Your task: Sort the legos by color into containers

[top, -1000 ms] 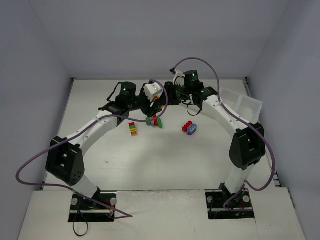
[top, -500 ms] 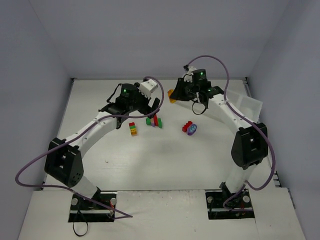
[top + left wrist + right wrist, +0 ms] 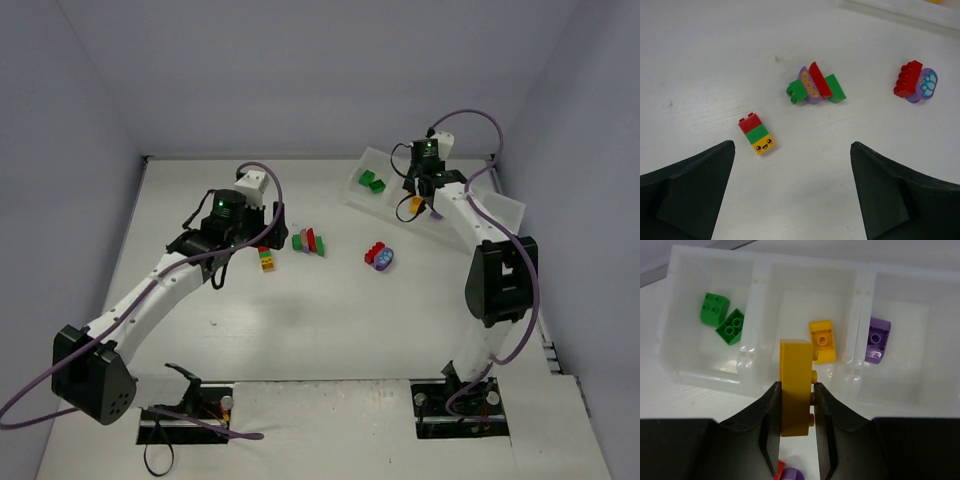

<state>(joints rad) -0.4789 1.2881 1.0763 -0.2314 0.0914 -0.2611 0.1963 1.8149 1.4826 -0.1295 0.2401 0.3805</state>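
Note:
The stack's yellow end (image 3: 267,264) (image 3: 764,144) is below the open fingers. My left gripper should next turn to line up with the slanted stack and come down with its fingers on both sides of that end.
My right gripper (image 3: 796,390) is shut on an orange-yellow brick (image 3: 796,385) and holds it upright above the near wall of the translucent tray (image 3: 805,277), by the second compartment. That compartment holds one orange-yellow brick (image 3: 822,340). The first holds two green bricks (image 3: 722,316), the third a purple brick (image 3: 877,337). My left gripper (image 3: 792,146) is open and empty above the table. Beyond it lie a red-green-yellow stack (image 3: 756,133), a green-purple-red-green cluster (image 3: 815,86) and a red brick joined to the rounded purple piece (image 3: 916,82).
From above, the tray (image 3: 497,208) lies at the back right, angled, with my right gripper (image 3: 420,195) over it. My left gripper (image 3: 268,228) hovers left of centre by the stack (image 3: 266,258). The cluster (image 3: 309,241) and the red-purple pair (image 3: 379,255) lie mid-table. Grey walls enclose the table.
My right gripper has carried the orange-yellow brick from mid-table to the right, over the tray. My left arm has drawn back to the left, open, uncovering the bricks.

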